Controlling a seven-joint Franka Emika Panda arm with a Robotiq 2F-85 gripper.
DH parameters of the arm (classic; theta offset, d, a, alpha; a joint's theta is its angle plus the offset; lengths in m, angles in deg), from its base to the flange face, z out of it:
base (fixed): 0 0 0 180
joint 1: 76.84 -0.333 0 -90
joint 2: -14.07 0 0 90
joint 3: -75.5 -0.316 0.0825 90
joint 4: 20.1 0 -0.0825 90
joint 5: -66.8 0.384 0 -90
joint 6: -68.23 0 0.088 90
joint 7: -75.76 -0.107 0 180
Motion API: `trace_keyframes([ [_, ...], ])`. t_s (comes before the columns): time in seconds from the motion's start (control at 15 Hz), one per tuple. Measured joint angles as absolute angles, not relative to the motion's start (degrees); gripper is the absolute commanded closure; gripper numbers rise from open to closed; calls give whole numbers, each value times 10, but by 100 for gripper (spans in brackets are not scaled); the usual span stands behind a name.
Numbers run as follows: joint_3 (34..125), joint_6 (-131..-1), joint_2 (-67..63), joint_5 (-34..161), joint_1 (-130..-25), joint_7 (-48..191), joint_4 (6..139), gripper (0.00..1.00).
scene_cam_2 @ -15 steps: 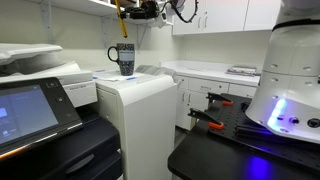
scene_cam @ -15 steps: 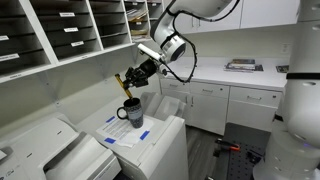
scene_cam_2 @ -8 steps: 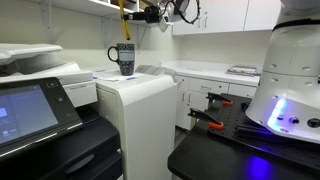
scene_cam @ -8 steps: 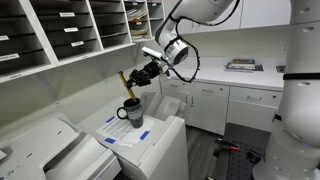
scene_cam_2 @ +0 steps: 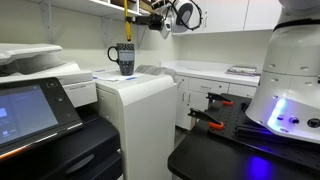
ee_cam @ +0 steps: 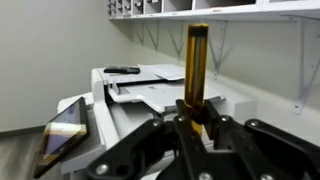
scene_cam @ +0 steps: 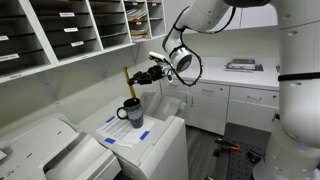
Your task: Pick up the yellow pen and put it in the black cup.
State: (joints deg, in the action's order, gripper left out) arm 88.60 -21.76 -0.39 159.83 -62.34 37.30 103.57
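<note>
I will lower the yellow pen in my gripper toward the black cup's opening (scene_cam: 132,101) and let it go there, because the pen is nearly upright above the cup's opening.
The yellow pen (scene_cam: 128,82) stands nearly upright in my gripper (scene_cam: 136,80), which is shut around its middle, above the black cup (scene_cam: 131,111). The cup stands on the white cabinet top (scene_cam: 150,132). In an exterior view the pen (scene_cam_2: 126,12) sticks up near the top edge, above the cup (scene_cam_2: 124,57), with the gripper (scene_cam_2: 137,17) beside it. In the wrist view the pen (ee_cam: 197,65) rises between the black fingers (ee_cam: 197,125); the cup is out of view there.
Papers (scene_cam: 120,137) lie on the cabinet top by the cup. A printer (scene_cam: 50,150) stands beside it. Wall pigeonhole shelves (scene_cam: 70,30) are behind. A counter (scene_cam: 235,75) with a stack of papers (scene_cam: 243,65) runs along the wall.
The gripper has swung the pen from tilted to nearly upright and shifted slightly away from the shelves, still above the cup. The pen stays held.
</note>
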Motion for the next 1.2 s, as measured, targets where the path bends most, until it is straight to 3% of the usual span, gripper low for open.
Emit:
trace_keyframes([
  [0.93, 880, -201, -68, 1617, -625, 370, 1011, 95],
  [1.0, 880, -201, -71, 1617, -625, 370, 1010, 53],
  [1.07, 880, -201, -73, 1617, -625, 370, 1009, 52],
  [1.2, 880, -201, -75, 1617, -625, 370, 1006, 37],
])
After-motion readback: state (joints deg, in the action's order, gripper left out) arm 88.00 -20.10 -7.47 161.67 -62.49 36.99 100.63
